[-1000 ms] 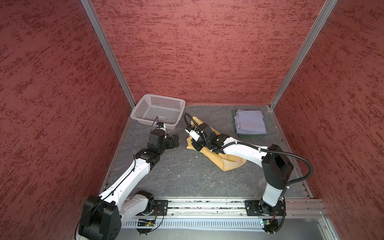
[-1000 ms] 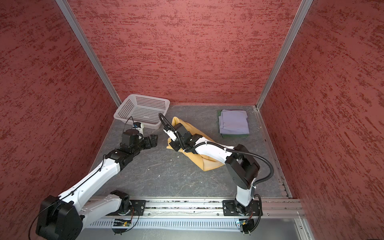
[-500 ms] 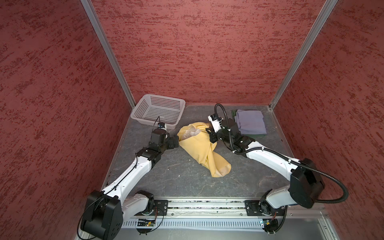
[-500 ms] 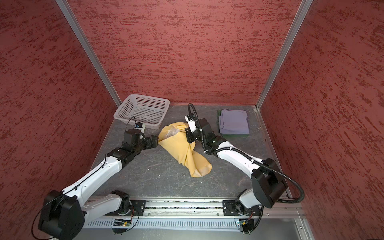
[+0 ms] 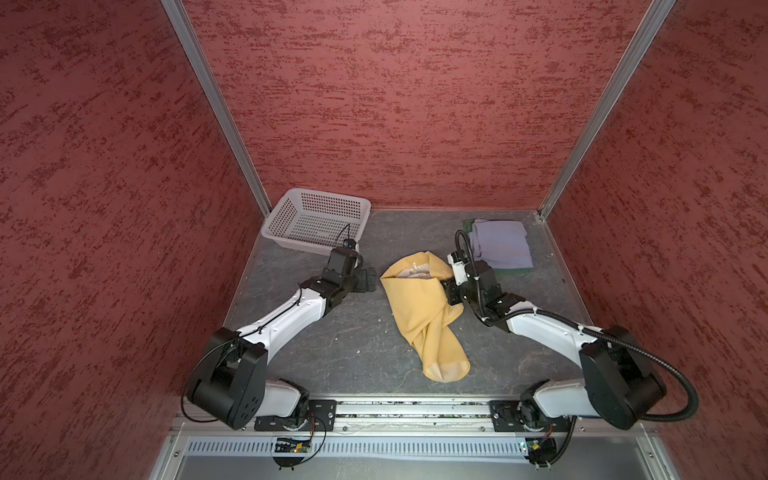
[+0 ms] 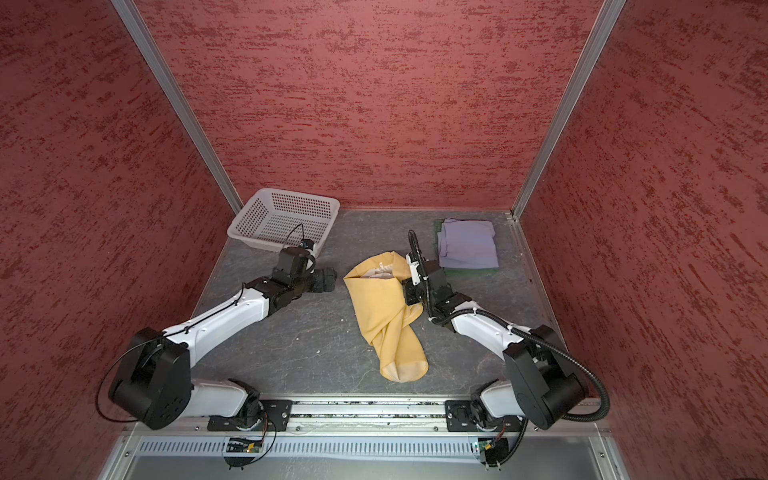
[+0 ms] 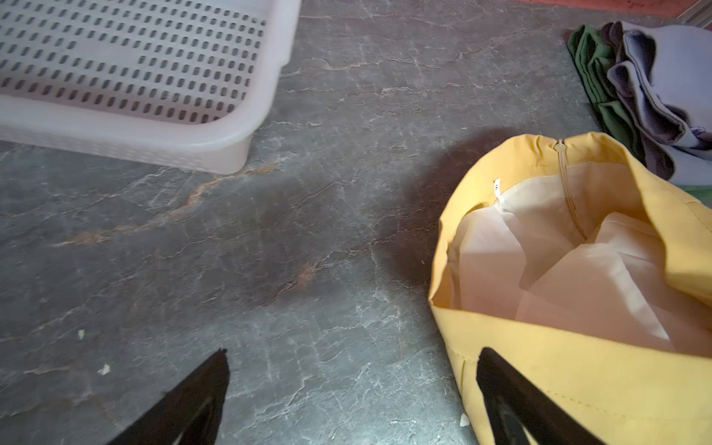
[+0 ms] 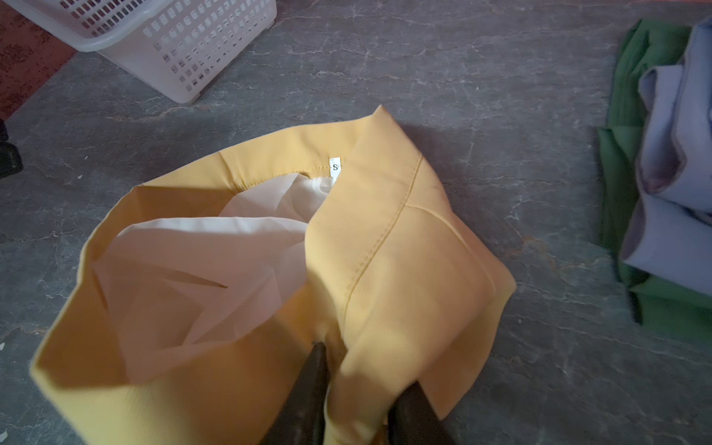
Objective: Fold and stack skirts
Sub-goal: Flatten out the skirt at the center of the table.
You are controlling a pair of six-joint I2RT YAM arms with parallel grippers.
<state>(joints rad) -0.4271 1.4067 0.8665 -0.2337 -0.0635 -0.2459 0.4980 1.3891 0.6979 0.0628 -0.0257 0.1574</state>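
My right gripper is already at the skirt's opposite edge. My left gripper should next move across to the yellow skirt (image 5: 419, 307), with its fingers around the corner of the waistband that faces it.
The mustard yellow skirt (image 5: 419, 307) (image 6: 382, 307) lies crumpled in mid-table, its waist gaping with white lining showing (image 8: 385, 250) (image 7: 578, 269). My right gripper (image 5: 446, 291) (image 6: 405, 291) (image 8: 366, 366) sits at the skirt's right edge, jaws closed on a bunched fold of yellow cloth. My left gripper (image 5: 372, 279) (image 6: 330, 278) (image 7: 352, 366) hovers wide open and empty just left of the waist. At the back right the folded lavender-grey skirt (image 5: 500, 243) (image 6: 467, 243) rests on the folded dark green skirt (image 5: 509, 272) (image 6: 469, 270).
A white perforated basket (image 5: 324, 193) (image 6: 291, 193) stands at the back left corner, just behind the left wrist. Red walls close in the table on three sides. The arms' rail (image 5: 415, 409) runs along the front edge.
The right arm dragged the yellow skirt rightward from beside the left gripper, then drew back toward the front. Its jaws have stayed closed on the cloth. The left gripper stayed open and moved right, toward the skirt.
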